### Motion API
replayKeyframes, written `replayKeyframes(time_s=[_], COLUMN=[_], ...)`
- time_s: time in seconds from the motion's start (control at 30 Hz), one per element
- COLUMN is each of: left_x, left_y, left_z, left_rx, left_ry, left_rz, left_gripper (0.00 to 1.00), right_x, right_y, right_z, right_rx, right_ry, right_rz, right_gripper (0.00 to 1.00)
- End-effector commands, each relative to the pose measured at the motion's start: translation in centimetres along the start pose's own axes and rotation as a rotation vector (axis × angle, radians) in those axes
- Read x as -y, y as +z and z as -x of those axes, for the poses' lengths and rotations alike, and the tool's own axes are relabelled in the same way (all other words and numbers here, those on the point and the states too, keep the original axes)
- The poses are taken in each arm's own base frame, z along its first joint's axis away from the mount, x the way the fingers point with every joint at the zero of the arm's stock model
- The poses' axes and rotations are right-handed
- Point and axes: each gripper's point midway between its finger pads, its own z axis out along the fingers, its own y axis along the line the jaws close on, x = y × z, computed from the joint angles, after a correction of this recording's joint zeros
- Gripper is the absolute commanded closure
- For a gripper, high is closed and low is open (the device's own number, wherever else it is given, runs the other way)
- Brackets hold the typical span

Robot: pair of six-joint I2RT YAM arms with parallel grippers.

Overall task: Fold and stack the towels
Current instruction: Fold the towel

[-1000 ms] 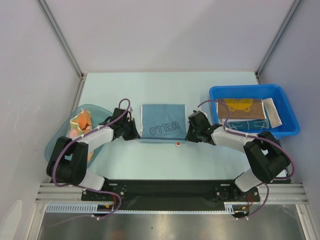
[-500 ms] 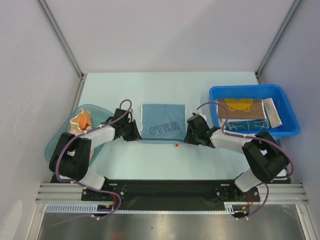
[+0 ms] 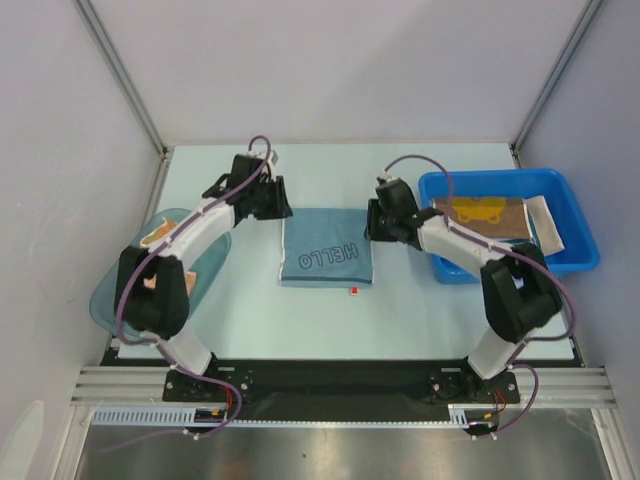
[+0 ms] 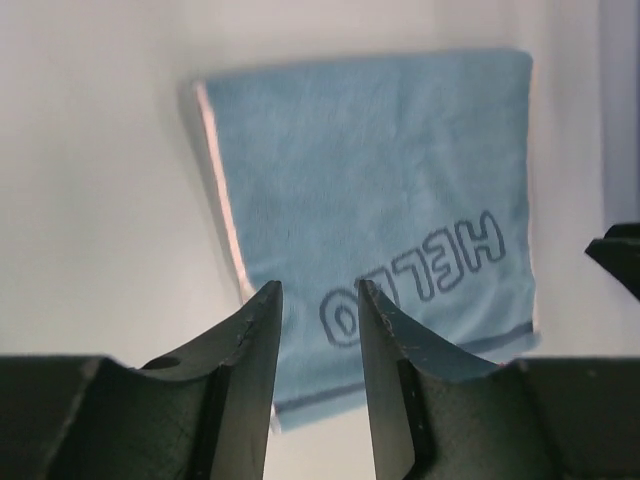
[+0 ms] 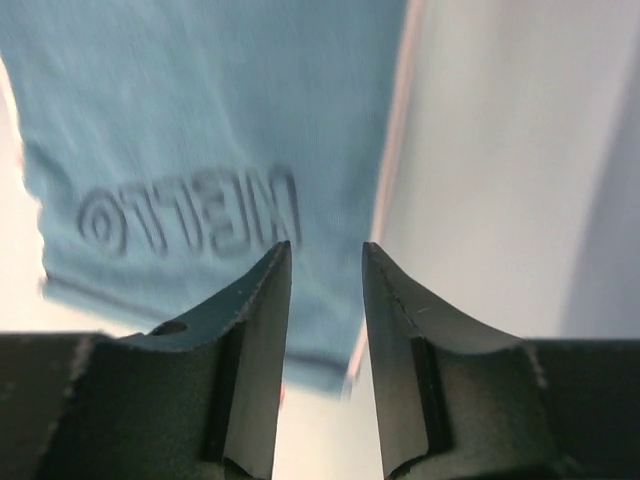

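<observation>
The left gripper should next move outward and down onto the towel's far corner (image 3: 294, 210) (image 4: 212, 92) on the tub side, since that corner is below and outward of the robot's open fingers.
The teal-blue "HELLO" towel (image 3: 328, 258) lies folded flat in the middle of the table, also below the fingers in the left wrist view (image 4: 380, 170) and the right wrist view (image 5: 200, 120). My left gripper (image 3: 277, 207) (image 4: 317, 290) hovers over its far left corner, open and empty. Above the far right corner my right gripper (image 3: 373, 224) (image 5: 326, 248) is open too, holding nothing. A brown towel with yellow print (image 3: 478, 212), a pale towel (image 3: 546, 226) and a teal one (image 3: 490, 248) lie in the blue bin (image 3: 575, 262). An orange towel (image 3: 160, 234) sits in the tub, mostly hidden by the left arm.
The translucent teal tub (image 3: 108, 295) stands at the left table edge under the left arm. The blue bin sits at the right, close to the right arm. A small red tag (image 3: 354, 290) lies at the towel's near edge. Frame posts rise at the far corners.
Both grippers have opened and let go of the HELLO towel, moving from its near part up to its far corners. The towel stays on the table, slightly skewed.
</observation>
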Motion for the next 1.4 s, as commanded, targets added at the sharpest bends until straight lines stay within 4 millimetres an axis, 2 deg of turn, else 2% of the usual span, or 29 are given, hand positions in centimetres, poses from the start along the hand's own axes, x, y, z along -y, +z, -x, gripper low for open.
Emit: replayKeyframes(time_s=[0.0,0.03,0.07,0.1,0.13,0.17,0.2,0.23,0.3,0.33,0.4,0.43,0.47,0.5,0.53,0.63,0.67,0.73,0.77,0.9,0.93,1.07,1.2,1.37], left_x=[-0.2,0.0,-0.5,-0.7,-0.5,-1.0,-1.3,-1.3,-2.2,-1.9,-2.5,-2.8,-2.9,-3.5,-3.7,-4.0,-4.1,-4.1,-4.1,-4.9,-5.0,-4.7,-5.6,-5.7], left_y=[3.0,3.2,5.0,5.6,5.7,7.1,7.4,7.5,8.6,8.5,9.4,9.5,9.7,10.4,10.5,11.5,11.6,12.1,12.2,12.6,12.5,12.7,13.3,13.7], left_z=[0.6,2.0,1.3,1.5,2.7,2.1,2.5,3.4,3.3,4.4,4.3,5.0,5.0,4.4,5.2,5.3,5.3,5.0,4.8,4.4,4.7,4.7,4.3,4.1], left_rx=[-0.058,-0.050,-0.096,-0.105,-0.100,-0.134,-0.134,-0.130,-0.164,-0.145,-0.166,-0.156,-0.164,-0.194,-0.182,-0.201,-0.206,-0.223,-0.231,-0.258,-0.253,-0.265,-0.293,-0.297], left_ry=[0.100,0.111,0.119,0.156,0.180,0.200,0.261,0.291,0.352,0.374,0.409,0.418,0.428,0.447,0.456,0.483,0.488,0.503,0.504,0.515,0.512,0.512,0.519,0.521], left_rz=[-0.028,-0.031,-0.033,-0.038,-0.040,-0.038,-0.044,-0.044,-0.052,-0.065,-0.076,-0.072,-0.082,-0.084,-0.076,-0.093,-0.098,-0.125,-0.136,-0.150,-0.154,-0.193,-0.169,-0.178], left_gripper=[0.59,0.61,0.62,0.62,0.62,0.62,0.62,0.60,0.59,0.59,0.57,0.55,0.54,0.54,0.54,0.54,0.54,0.53,0.53,0.52,0.52,0.52,0.53,0.53], right_x=[0.2,-1.0,-0.8,-0.1,-0.3,-0.2,0.2,0.1,0.4,0.9,0.9,0.9,1.4,1.7,2.1,2.8,3.0,3.3,3.6,3.0,2.8,2.1,2.1,2.2], right_y=[2.6,2.9,3.8,5.3,5.7,6.1,7.1,7.2,7.7,7.8,7.9,8.4,8.4,8.6,9.1,9.4,9.8,9.8,10.2,10.6,10.6,11.1,11.6,12.1], right_z=[2.3,4.0,4.4,3.6,5.3,5.2,4.9,6.3,6.3,6.7,7.4,6.9,7.7,7.7,7.4,8.2,7.7,8.6,8.0,7.8,8.3,8.5,8.8,8.7], right_rx=[-0.027,-0.010,-0.018,-0.063,-0.044,-0.063,-0.089,-0.070,-0.103,-0.107,-0.121,-0.148,-0.148,-0.161,-0.177,-0.182,-0.203,-0.197,-0.223,-0.234,-0.224,-0.224,-0.225,-0.230], right_ry=[-0.142,-0.166,-0.185,-0.229,-0.248,-0.273,-0.331,-0.348,-0.416,-0.428,-0.452,-0.466,-0.457,-0.460,-0.471,-0.471,-0.473,-0.470,-0.477,-0.508,-0.513,-0.516,-0.524,-0.533], right_rz=[0.019,0.054,0.044,0.023,0.032,0.034,0.040,0.057,0.090,0.096,0.128,0.174,0.186,0.203,0.214,0.247,0.265,0.289,0.303,0.369,0.377,0.419,0.411,0.424], right_gripper=[0.61,0.62,0.62,0.62,0.61,0.60,0.59,0.58,0.57,0.56,0.56,0.56,0.56,0.56,0.55,0.55,0.55,0.55,0.55,0.56,0.55,0.56,0.56,0.56])
